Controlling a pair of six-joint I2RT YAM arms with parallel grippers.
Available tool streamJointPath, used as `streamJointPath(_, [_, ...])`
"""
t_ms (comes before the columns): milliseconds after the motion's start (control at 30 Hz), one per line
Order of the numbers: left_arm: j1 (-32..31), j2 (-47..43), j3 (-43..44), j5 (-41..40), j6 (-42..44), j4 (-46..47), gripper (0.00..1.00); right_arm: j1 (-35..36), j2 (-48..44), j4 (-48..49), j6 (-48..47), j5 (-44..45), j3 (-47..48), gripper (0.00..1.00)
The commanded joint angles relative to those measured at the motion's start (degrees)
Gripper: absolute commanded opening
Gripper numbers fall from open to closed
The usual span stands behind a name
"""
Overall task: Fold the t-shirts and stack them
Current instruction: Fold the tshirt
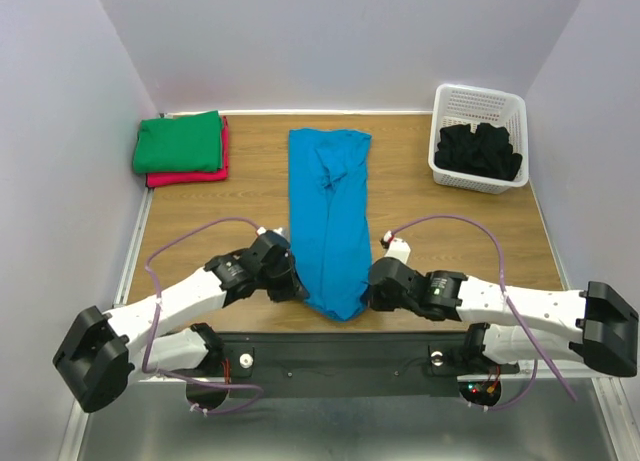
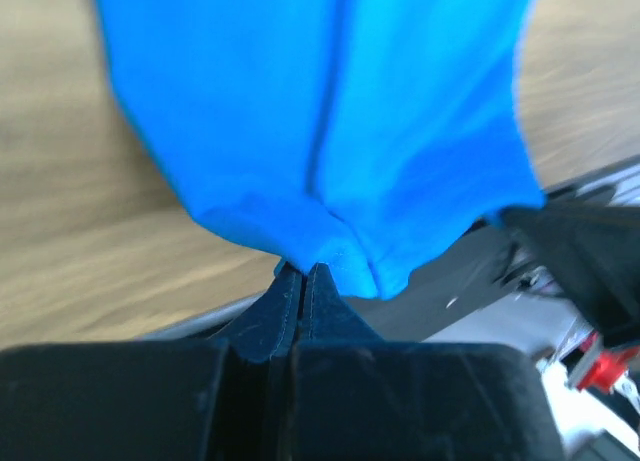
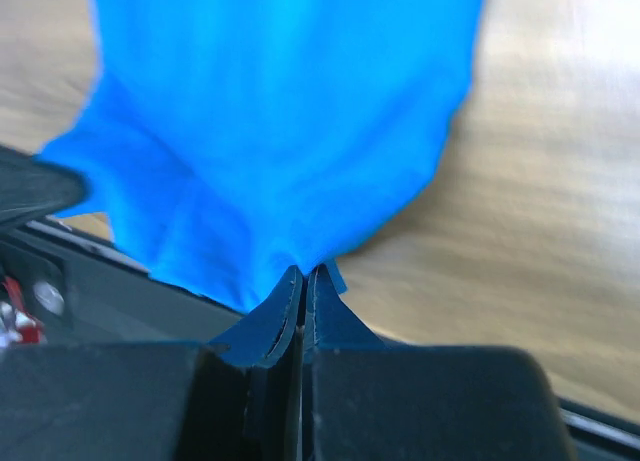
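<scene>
The pinched corner of the t-shirt goes outward in my left gripper onto the t-shirt's edge past its middle [image 1: 298,194] next. It is released there, since the t-shirt lies long.
A turquoise-blue t-shirt [image 1: 330,216] lies folded into a long narrow strip down the middle of the table. My left gripper [image 1: 298,293] is shut on its near left corner, and the cloth [image 2: 330,131] bunches at the fingertips [image 2: 303,273]. My right gripper [image 1: 368,295] is shut on the near right corner, where the shirt [image 3: 270,121] pinches into the tips [image 3: 304,272]. A folded green t-shirt [image 1: 180,141] rests on a folded red-pink one [image 1: 190,176] at the back left. Black t-shirts [image 1: 480,151] fill the basket.
The white lattice basket [image 1: 478,103] stands at the back right. Walls close in the table on the left, back and right. A black rail [image 1: 340,351] with the arm bases runs along the near edge.
</scene>
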Motion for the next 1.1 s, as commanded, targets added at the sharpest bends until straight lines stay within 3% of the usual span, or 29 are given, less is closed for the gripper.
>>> streamJointPath(0, [0.25,3.65,7.84,-6.29,2.29,0.67,0.0,-1.5,2.22,1.0,-3.98,8.61,6.42,0.0])
streamJointPath(167, [1.65,7.88,14.44,-13.85,2.64,-3.55,0.0,-7.64,6.8,1.0,-8.3,12.4,13.37,0.0])
streamJointPath(367, [5.6,9.81,20.42,-19.75,4.66,-2.08,0.0,-12.22,13.38,1.18,-13.04,15.39,20.22,0.0])
streamJointPath(667, [16.41,17.89,25.96,-14.49,11.16,3.46,0.0,-19.51,23.67,1.79,-19.64,14.43,31.12,0.0])
streamJointPath(1067, [18.97,31.78,35.28,-12.9,14.42,5.4,0.0,-25.14,35.45,2.76,-23.59,12.67,39.21,0.0])
